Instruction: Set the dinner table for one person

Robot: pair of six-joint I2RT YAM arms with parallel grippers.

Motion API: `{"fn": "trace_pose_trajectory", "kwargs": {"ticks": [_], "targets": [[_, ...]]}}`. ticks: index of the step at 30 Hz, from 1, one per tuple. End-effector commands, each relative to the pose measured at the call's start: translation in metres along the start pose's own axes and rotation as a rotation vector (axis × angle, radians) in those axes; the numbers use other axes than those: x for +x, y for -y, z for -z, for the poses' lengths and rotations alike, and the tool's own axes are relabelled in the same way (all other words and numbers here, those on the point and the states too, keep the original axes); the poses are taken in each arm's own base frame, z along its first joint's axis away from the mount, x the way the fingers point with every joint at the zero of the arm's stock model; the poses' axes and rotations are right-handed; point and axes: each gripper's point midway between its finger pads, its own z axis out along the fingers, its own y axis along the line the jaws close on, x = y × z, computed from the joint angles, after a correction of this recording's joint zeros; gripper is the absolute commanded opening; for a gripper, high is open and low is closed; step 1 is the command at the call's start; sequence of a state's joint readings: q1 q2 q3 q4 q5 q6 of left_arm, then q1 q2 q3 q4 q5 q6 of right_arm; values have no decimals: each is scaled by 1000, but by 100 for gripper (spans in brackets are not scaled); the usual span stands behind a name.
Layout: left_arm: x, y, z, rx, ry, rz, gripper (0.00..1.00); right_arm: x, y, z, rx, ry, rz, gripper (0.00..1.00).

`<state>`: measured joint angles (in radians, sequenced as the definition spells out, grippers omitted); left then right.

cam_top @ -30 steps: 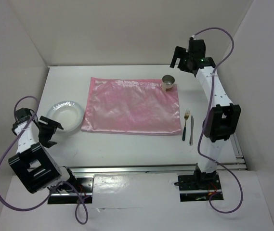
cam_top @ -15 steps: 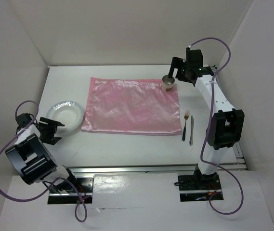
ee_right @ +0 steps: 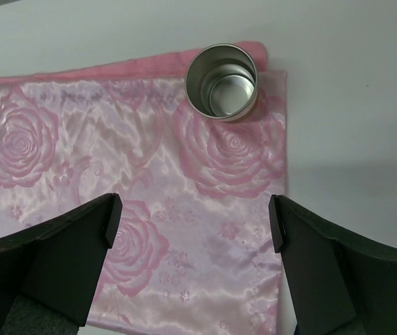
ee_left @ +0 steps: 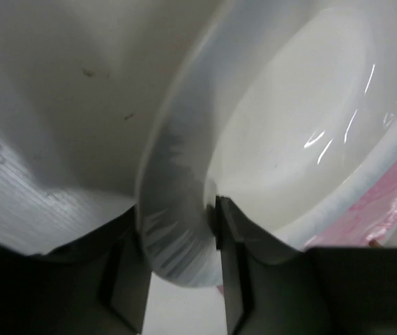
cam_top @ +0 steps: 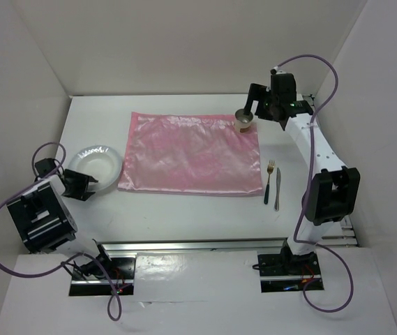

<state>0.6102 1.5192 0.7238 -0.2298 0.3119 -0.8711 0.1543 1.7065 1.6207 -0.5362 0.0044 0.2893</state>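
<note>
The fork still lies off the cloth, so my right gripper needs to move back from the cup [cam_top: 244, 118] next and go down onto the fork's dark handle [cam_top: 266, 194].
The white dinner table [cam_top: 184, 216] holds a shiny pink rose-patterned cloth [cam_top: 191, 153] at its middle. A white plate [cam_top: 100, 164] lies left of the cloth. My left gripper [cam_top: 85, 183] is at the plate's near-left rim; in the left wrist view its jaws [ee_left: 177, 216] are closed on the plate's rim [ee_left: 177, 209]. A metal cup [cam_top: 244, 118] stands upright on the cloth's far right corner. My right gripper [cam_top: 257, 105] hovers open and empty just right of the cup; the right wrist view shows the cup [ee_right: 222, 82] ahead of the wide-open gripper [ee_right: 195, 216], above the cloth [ee_right: 149, 174].
A fork [cam_top: 269, 174] with a dark handle and a silver knife [cam_top: 278, 188] lie side by side on the table right of the cloth. Silver rails [cam_top: 205, 244] run along the near and right edges. White walls close in the left, back and right.
My left arm has swung round and its gripper has come onto the plate's near-left rim. My right gripper has moved toward the near side, closer to the cup.
</note>
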Motion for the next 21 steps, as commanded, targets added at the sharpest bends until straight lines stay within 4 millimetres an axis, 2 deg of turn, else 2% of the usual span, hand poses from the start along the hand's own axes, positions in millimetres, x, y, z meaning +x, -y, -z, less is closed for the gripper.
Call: {"fn": "trace_pose_trajectory", "kwargs": {"ticks": [1, 4, 5, 8, 9, 10, 11, 13, 14, 15, 16, 17, 18, 19, 20, 21], "targets": [[-2, 4, -10, -18, 17, 9, 48, -16, -4, 21, 1, 75, 19, 100], [-2, 13, -1, -9, 42, -4, 26, -12, 0, 21, 15, 61, 28, 100], [-8, 21, 6, -2, 62, 0, 14, -12, 0, 21, 16, 61, 28, 100], [-17, 46, 31, 36, 131, -52, 3, -15, -1, 25, 13, 69, 28, 100], [-26, 58, 44, 37, 177, -77, 0, -15, -1, 25, 13, 69, 28, 100], [-32, 70, 59, 67, 215, -88, 0, -14, -3, 25, 3, 66, 28, 100], [-36, 90, 73, 112, 243, -112, 0, -17, -4, 28, 0, 75, 28, 100], [-41, 109, 92, 156, 285, -143, 0, -16, -5, 28, -9, 72, 28, 100], [-39, 119, 103, 184, 298, -171, 0, -12, -4, 26, -6, 62, 29, 100], [-37, 139, 114, 236, 296, -214, 0, -6, -3, 24, -10, 46, 29, 100], [-32, 149, 122, 267, 292, -241, 0, -10, 0, 29, -7, 60, 24, 100], [-23, 163, 129, 308, 274, -285, 0, -3, 2, 27, 0, 38, 24, 100], [-15, 184, 141, 368, 249, -351, 0, -5, 7, 32, 0, 41, 27, 100], [-8, 195, 144, 389, 231, -388, 0, -4, 11, 32, 10, 35, 22, 100], [3, 206, 146, 409, 205, -436, 0, -1, 19, 33, 27, 18, 14, 100], [24, 227, 156, 449, 180, -521, 0, 1, 26, 37, 41, 12, 6, 100]]}}
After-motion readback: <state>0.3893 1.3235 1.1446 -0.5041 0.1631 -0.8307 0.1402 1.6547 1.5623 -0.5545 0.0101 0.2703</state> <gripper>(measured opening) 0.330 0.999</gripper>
